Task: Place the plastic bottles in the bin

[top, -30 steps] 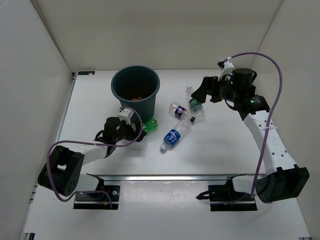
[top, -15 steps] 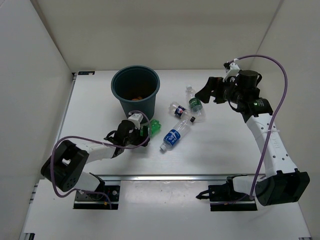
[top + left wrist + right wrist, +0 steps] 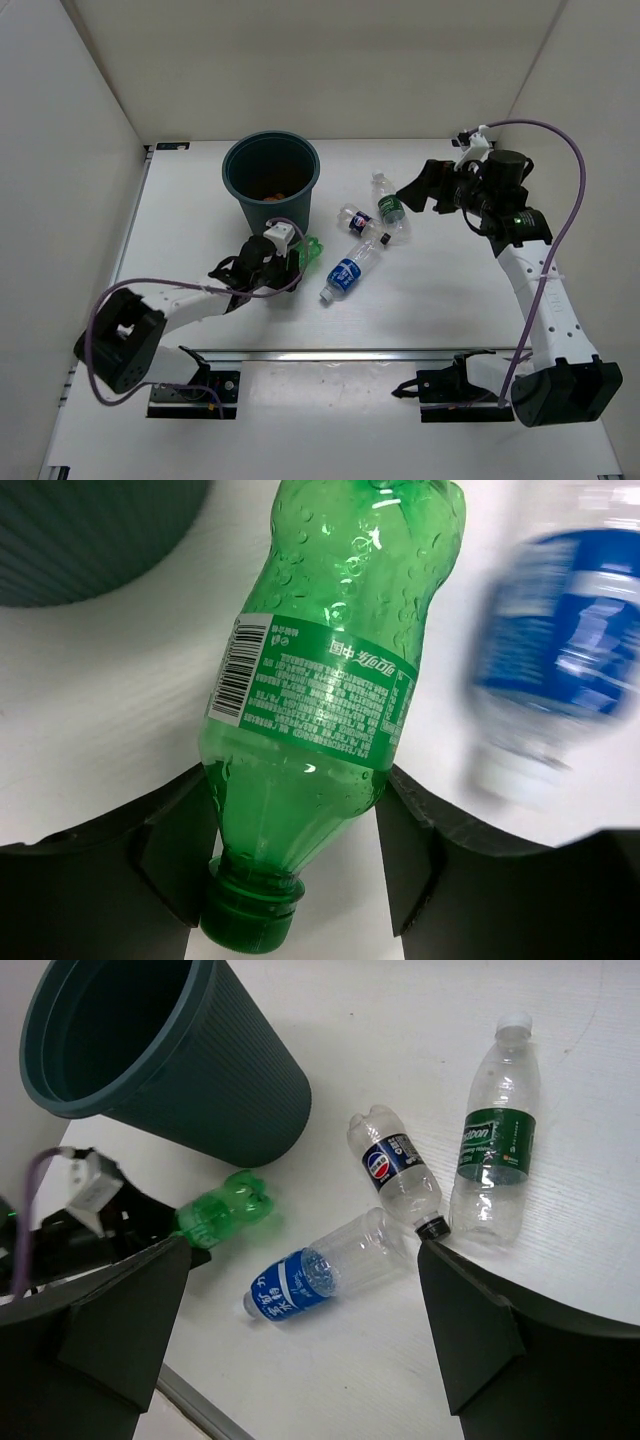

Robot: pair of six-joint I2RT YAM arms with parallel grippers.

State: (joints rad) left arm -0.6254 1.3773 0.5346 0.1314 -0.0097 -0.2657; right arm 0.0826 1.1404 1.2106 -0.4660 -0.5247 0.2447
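The robot will next lift the green bottle (image 3: 308,251) in the left gripper outward over the bin's opening (image 3: 271,168) to let it go, because the bin's rim stands well above the bottle.
The green bottle (image 3: 330,680) lies on the table just right of the bin's base, with my left gripper (image 3: 295,865) shut on its shoulder near the cap; from above the bottle (image 3: 308,251) pokes out of the gripper (image 3: 288,256). The bin (image 3: 271,185) stands upright, something orange inside it. A blue-labelled clear bottle (image 3: 350,270), a dark-labelled one (image 3: 362,222) and a green-labelled one (image 3: 390,208) lie in the middle. My right gripper (image 3: 412,186) hangs open above and right of them, holding nothing; its view shows the blue-labelled bottle (image 3: 320,1270) between its fingers (image 3: 470,1330), far below.
The enclosure's white walls close in the table at the back and both sides. A metal rail (image 3: 340,354) runs along the near edge by the arm bases. The left arm's cable (image 3: 150,285) loops over the table on the near left.
My left gripper has gone from open to shut around the green bottle and shifted slightly right with it. The right arm has drawn a little to the right, its gripper still open.
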